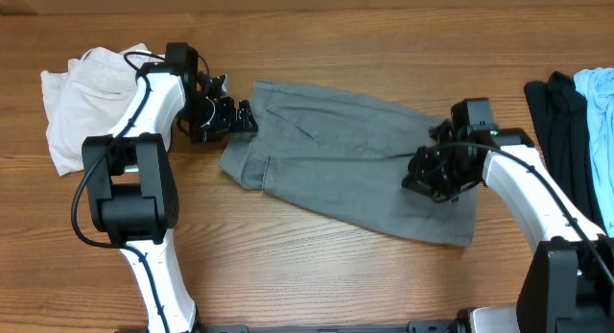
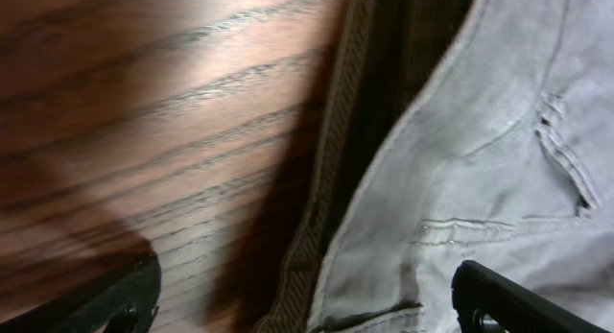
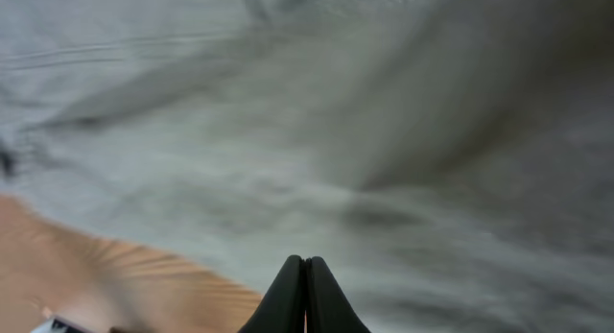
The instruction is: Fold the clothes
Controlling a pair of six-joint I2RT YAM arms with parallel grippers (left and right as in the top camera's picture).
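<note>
The left gripper moves down and to the right in the overhead view onto the waistband edge (image 1: 248, 143) (image 2: 321, 275) next and closes, since that edge runs between its open fingers.
The clothes, a pair of grey shorts (image 1: 345, 155), lie flat across the middle of the wooden table, waistband to the left. My left gripper (image 1: 240, 117) stands open at the waistband end. In the left wrist view its two fingers straddle the waistband edge and pale lining (image 2: 499, 131), with the left gripper (image 2: 307, 295) holding nothing. My right gripper (image 1: 432, 175) hovers over the right part of the shorts. In the right wrist view the right gripper (image 3: 306, 266) is shut, fingertips pressed together, grey cloth (image 3: 336, 131) beneath and no cloth seen between them.
Cream-white shorts (image 1: 91, 98) lie bunched at the far left behind the left arm. A black garment (image 1: 556, 112) and a light blue one (image 1: 597, 103) lie at the right edge. Bare wood (image 1: 288, 275) shows in front of the shorts.
</note>
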